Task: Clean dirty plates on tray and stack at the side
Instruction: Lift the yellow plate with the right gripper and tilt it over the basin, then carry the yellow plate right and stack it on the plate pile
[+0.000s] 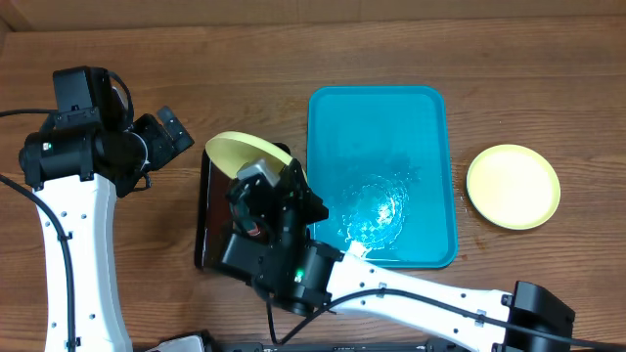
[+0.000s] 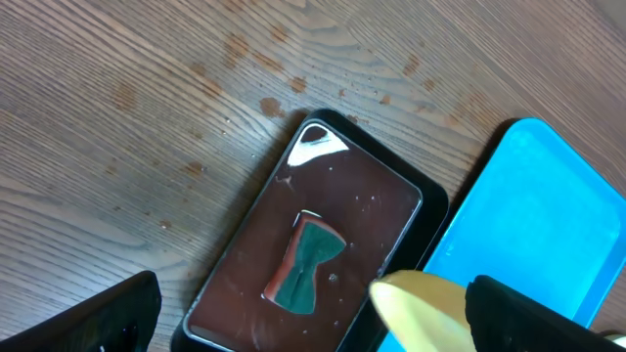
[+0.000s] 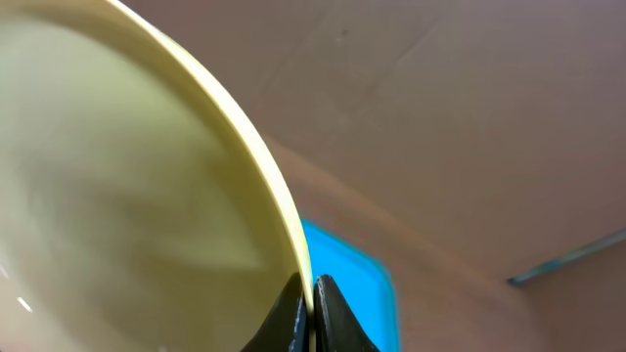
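Observation:
My right gripper holds a plate and will next move past the turquoise tray (image 1: pixel 430 127), lower the plate onto a second yellow-green plate (image 1: pixel 514 187) and let go, since that one already lies flat.
My right gripper (image 1: pixel 281 178) is shut on the rim of a pale yellow-green plate (image 1: pixel 240 152) and holds it tilted over the dark tray. In the right wrist view the fingertips (image 3: pixel 311 293) pinch the plate's edge (image 3: pixel 147 196). That plate's edge also shows in the left wrist view (image 2: pixel 421 305). A second yellow-green plate (image 1: pixel 513 186) lies flat on the table, right of the turquoise tray (image 1: pixel 430 127), which is wet and bears no plates. My left gripper (image 1: pixel 164 135) is open and empty, left of the dark tray; its fingers (image 2: pixel 313 328) are wide apart. No blue-white plate is in view.
A dark brown-black tray (image 2: pixel 352 196) with liquid and a green-and-red sponge (image 2: pixel 308 262) lies just left of the turquoise tray (image 2: pixel 528 215). Small wet spots (image 2: pixel 269 103) mark the wooden table beyond it. My right arm (image 1: pixel 421 298) runs along the front edge.

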